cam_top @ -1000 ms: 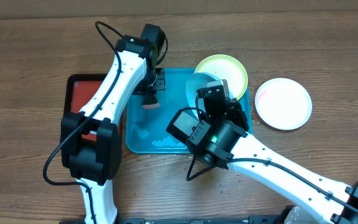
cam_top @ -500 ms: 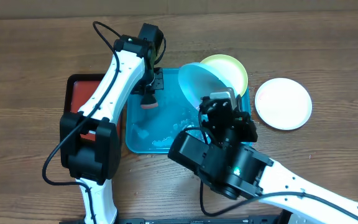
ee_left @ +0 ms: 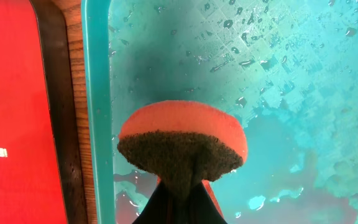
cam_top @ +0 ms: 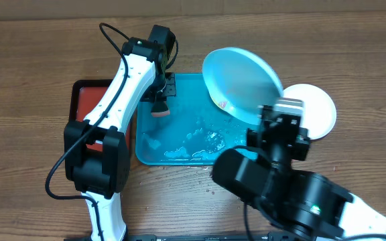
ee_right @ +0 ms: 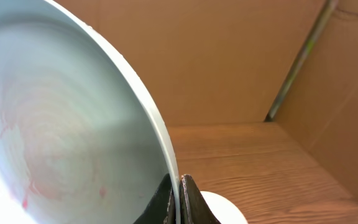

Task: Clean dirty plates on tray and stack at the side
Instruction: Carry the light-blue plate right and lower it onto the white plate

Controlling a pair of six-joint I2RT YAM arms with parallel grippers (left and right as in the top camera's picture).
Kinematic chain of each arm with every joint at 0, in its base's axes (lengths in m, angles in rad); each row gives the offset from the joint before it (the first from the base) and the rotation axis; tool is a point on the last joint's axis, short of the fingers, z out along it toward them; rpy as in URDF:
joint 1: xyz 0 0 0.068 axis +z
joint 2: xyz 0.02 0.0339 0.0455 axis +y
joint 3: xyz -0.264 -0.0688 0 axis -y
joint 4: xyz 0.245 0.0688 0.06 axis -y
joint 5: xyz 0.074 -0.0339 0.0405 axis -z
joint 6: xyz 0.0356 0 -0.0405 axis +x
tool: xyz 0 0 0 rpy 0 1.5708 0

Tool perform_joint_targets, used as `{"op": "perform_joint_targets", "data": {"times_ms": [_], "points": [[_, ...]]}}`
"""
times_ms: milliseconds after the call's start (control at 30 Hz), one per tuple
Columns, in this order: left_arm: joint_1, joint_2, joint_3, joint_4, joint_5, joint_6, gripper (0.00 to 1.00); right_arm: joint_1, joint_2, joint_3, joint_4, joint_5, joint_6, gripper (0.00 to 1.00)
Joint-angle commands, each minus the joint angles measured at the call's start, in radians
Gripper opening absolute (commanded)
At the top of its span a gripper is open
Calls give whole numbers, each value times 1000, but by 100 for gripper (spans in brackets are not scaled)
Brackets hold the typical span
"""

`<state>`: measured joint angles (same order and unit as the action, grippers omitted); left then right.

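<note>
My right gripper will move down toward the right in the overhead view and stack the mint-blue plate (cam_top: 238, 79) on the white plate (cam_top: 317, 110), which lies below it beside the tray.
My right gripper (cam_top: 278, 107) (ee_right: 179, 193) is shut on the rim of the pale mint-blue plate (cam_top: 238, 79) (ee_right: 55, 124) and holds it tilted, high above the turquoise tray (cam_top: 179, 144) (ee_left: 97, 93). Small red smears show on the plate's face. My left gripper (cam_top: 161, 100) (ee_left: 182, 202) is shut on an orange sponge with a dark scrub face (cam_top: 160, 112) (ee_left: 182, 134), just above the wet tray floor near its left rim. The white plate (cam_top: 317, 110) (ee_right: 222, 208) lies on the table to the right, partly hidden by my right arm. The yellow-green plate is hidden behind the raised plate.
A red tray with a black rim (cam_top: 86, 100) (ee_left: 11, 93) lies directly left of the turquoise tray. Water drops and puddles cover the turquoise tray's floor. A cardboard wall shows in the right wrist view beyond the wooden table.
My right arm has lifted the mint-blue plate up and to the right, out of the tray, and it now covers the yellow-green plate. The left arm and sponge have barely moved.
</note>
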<state>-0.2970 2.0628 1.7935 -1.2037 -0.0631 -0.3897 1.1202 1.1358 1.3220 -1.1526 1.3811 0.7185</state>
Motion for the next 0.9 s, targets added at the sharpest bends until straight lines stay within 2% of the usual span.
{"op": "perform_joint_targets", "data": {"times_ms": [0,233,367,667,800,867], "points": [[5,-6,-4,0,-3,1,4,3,-74,28,5,40,71,4],[5,-6,-4,0,-2,1,4,2,-112,27,-9,2,70,4],[5,-6,-4,1,-2,0,4,-12,-75,26,-13,-71,4,4],[5,-6,-4,-1,-2,1,4,-74,239,26,-47,-123,-148,4],[5,-6,-4,-7,-3,1,4,-93,373,26,-138,-61,-133,4],[5,-6,-4,-7,-3,1,4,-96,390,26,-175,-46,-53,4]]}}
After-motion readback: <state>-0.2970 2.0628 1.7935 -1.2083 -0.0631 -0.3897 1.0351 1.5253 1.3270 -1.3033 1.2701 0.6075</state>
